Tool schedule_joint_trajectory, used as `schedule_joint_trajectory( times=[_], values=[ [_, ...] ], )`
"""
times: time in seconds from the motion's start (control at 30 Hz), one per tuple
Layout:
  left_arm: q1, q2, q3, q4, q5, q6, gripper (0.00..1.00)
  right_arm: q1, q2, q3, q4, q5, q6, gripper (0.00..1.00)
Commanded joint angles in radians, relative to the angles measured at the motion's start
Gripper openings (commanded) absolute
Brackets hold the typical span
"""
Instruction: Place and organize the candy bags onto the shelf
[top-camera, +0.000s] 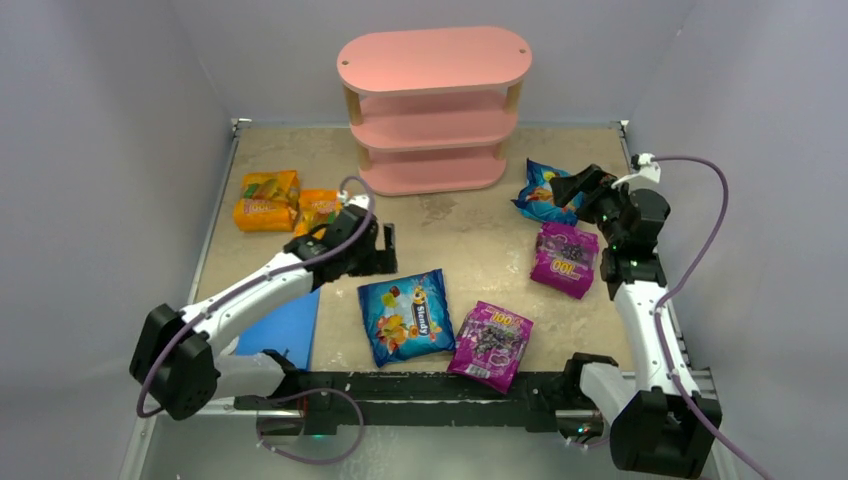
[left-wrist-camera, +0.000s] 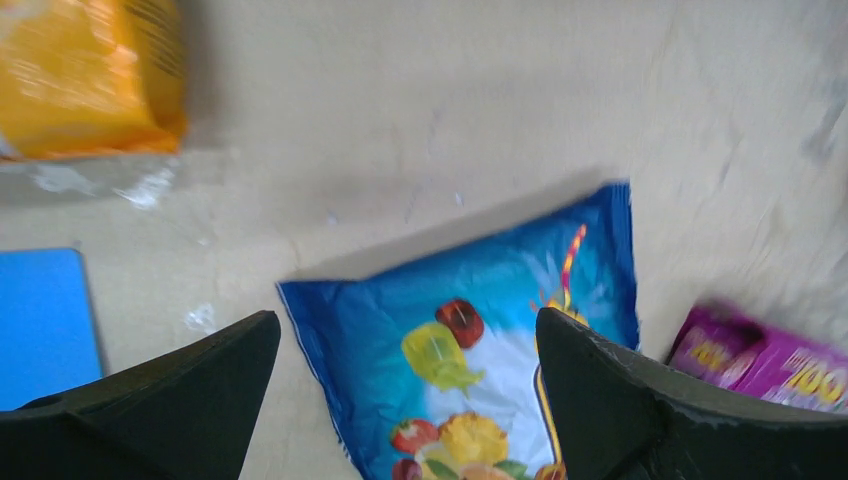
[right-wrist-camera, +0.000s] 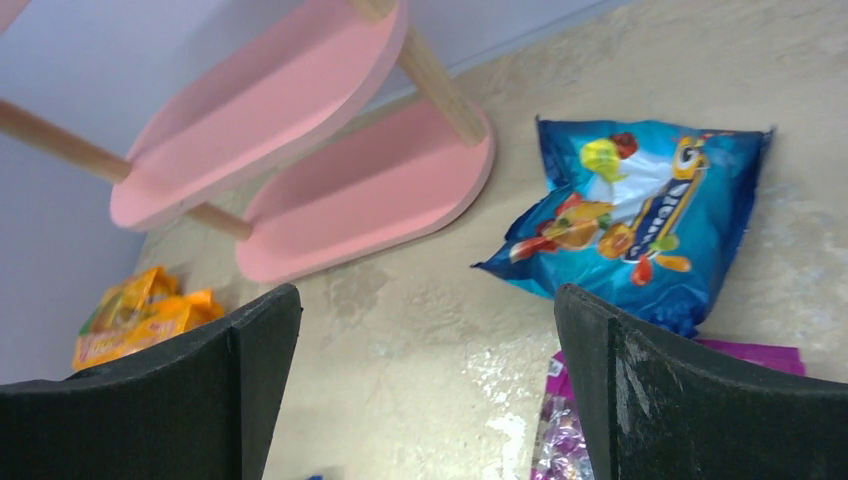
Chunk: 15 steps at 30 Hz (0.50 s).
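The centre blue bag's far edge (top-camera: 423, 286) (left-wrist-camera: 562, 280) lies nearest the open fingers, so my left gripper moves down and to the right in the top view onto it next.
The pink three-tier shelf (top-camera: 435, 110) stands at the back centre, its boards bare. Two orange bags (top-camera: 267, 200) (top-camera: 316, 208) lie at the left. One blue bag (top-camera: 405, 315) lies flat at front centre beside a magenta bag (top-camera: 491, 343). A second blue bag (top-camera: 543, 192) and a second magenta bag (top-camera: 565, 258) lie at the right. My left gripper (top-camera: 385, 250) is open and empty, hovering over the centre blue bag (left-wrist-camera: 480, 340). My right gripper (top-camera: 560, 187) is open and empty, above the right blue bag (right-wrist-camera: 640, 215), with the shelf (right-wrist-camera: 330, 170) ahead of it.
A flat blue mat (top-camera: 285, 328) lies at the front left under my left arm and shows in the left wrist view (left-wrist-camera: 40, 320). Grey walls close in the table on three sides. An orange bag (left-wrist-camera: 90, 75) and a magenta bag (left-wrist-camera: 770, 355) flank my left gripper's view.
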Motion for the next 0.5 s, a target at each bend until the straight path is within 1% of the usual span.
schedule_joint_trajectory(
  times=[0.0,0.07,0.13,0.17,0.2,0.27,0.3,0.33,0.47],
  values=[
    [-0.146,0.058,0.107,-0.087,-0.017,0.112,0.97,-0.001,0.017,0.006,0.088,-0.166,-0.042,0.99],
    [-0.183,0.088,0.156,-0.121,0.020,0.219,0.97,-0.001,0.026,-0.015,0.132,-0.221,-0.045,0.99],
    [-0.189,0.102,0.171,-0.055,0.008,0.286,0.99,0.001,0.032,-0.039,0.174,-0.253,-0.039,0.99],
    [-0.189,0.116,0.170,-0.013,0.039,0.318,0.99,0.000,0.033,-0.045,0.180,-0.257,-0.035,0.99],
    [-0.189,0.132,0.165,0.037,0.105,0.338,0.99,0.000,0.031,-0.046,0.178,-0.257,-0.038,0.99],
    [-0.189,0.203,0.165,0.070,0.217,0.348,0.99,0.001,0.023,-0.040,0.162,-0.252,-0.042,0.99],
    [-0.189,0.228,0.158,0.073,0.246,0.342,0.99,0.002,0.015,-0.041,0.161,-0.250,-0.043,0.99],
    [-0.189,0.255,0.150,0.069,0.259,0.336,0.99,0.007,0.006,-0.044,0.165,-0.245,-0.042,0.99],
    [-0.189,0.310,0.138,0.063,0.228,0.331,0.99,0.035,0.010,-0.044,0.162,-0.245,-0.054,0.99]
  ],
)
